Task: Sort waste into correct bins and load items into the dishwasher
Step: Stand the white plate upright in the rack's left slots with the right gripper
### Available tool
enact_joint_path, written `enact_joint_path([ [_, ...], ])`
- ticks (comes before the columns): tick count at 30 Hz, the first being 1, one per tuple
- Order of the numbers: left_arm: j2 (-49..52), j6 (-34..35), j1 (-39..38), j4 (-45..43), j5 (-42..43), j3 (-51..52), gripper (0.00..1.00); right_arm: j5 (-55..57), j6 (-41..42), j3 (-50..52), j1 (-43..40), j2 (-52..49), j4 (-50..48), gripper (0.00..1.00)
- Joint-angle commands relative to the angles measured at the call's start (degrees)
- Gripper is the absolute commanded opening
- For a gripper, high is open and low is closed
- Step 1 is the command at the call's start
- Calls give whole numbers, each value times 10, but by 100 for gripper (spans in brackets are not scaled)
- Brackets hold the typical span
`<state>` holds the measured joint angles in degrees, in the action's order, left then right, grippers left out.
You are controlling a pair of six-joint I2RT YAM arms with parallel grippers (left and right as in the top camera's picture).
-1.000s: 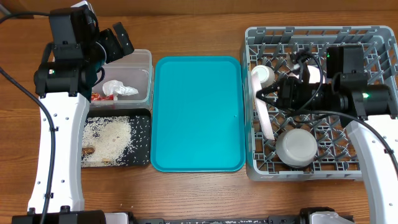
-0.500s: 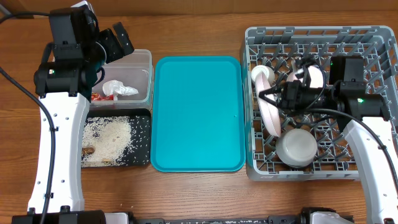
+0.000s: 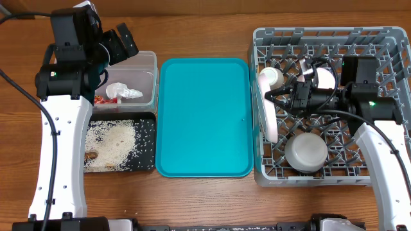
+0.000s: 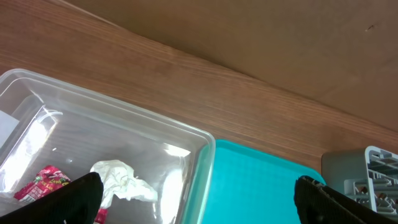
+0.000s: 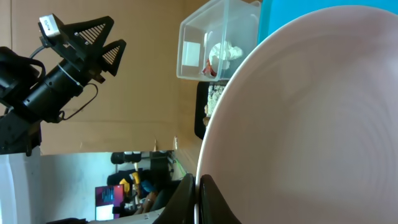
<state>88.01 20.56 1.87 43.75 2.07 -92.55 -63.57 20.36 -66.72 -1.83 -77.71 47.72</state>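
I need to move my right gripper down toward the rack's side by the teal tray and let go of the plate's rim, since the plate is held on edge over the rack's wires.
My right gripper (image 3: 275,97) is shut on the rim of a pale-pink flat plate (image 3: 270,125), held on edge and leaning left over the left side of the grey dish rack (image 3: 385,38). In the right wrist view the plate (image 5: 311,112) fills the right half of the frame and my gripper (image 5: 199,200) pinches its edge. A small cup (image 3: 271,76), one bowl (image 3: 325,79) and an upturned bowl (image 3: 306,153) sit in the rack. My left gripper (image 4: 199,202) is open and empty above the clear tub (image 3: 146,61), which holds the tissue (image 3: 122,91) and the red wrapper (image 3: 101,99).
The black tray (image 3: 146,154) with rice grains and brown scraps lies in front of the clear tub. The large teal tray (image 3: 204,115) lies between the bins and the rack. The rack's upright pegs surround the plate.
The right gripper has swung the plate within the rack; its top now leans left towards the rack's left wall. The left arm has not moved.
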Motion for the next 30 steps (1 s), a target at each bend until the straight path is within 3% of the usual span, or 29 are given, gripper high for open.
enact_joint_path([
  [1,1,-9,-4,-2,-6,-5,100,19,3,1,1,12,9,4],
  [19,1,-9,-4,-2,-6,-5,100,96,3,2,1,12,33,4],
  [30,1,-9,-4,-2,-6,-5,100,111,2,2,2,12,36,18],
])
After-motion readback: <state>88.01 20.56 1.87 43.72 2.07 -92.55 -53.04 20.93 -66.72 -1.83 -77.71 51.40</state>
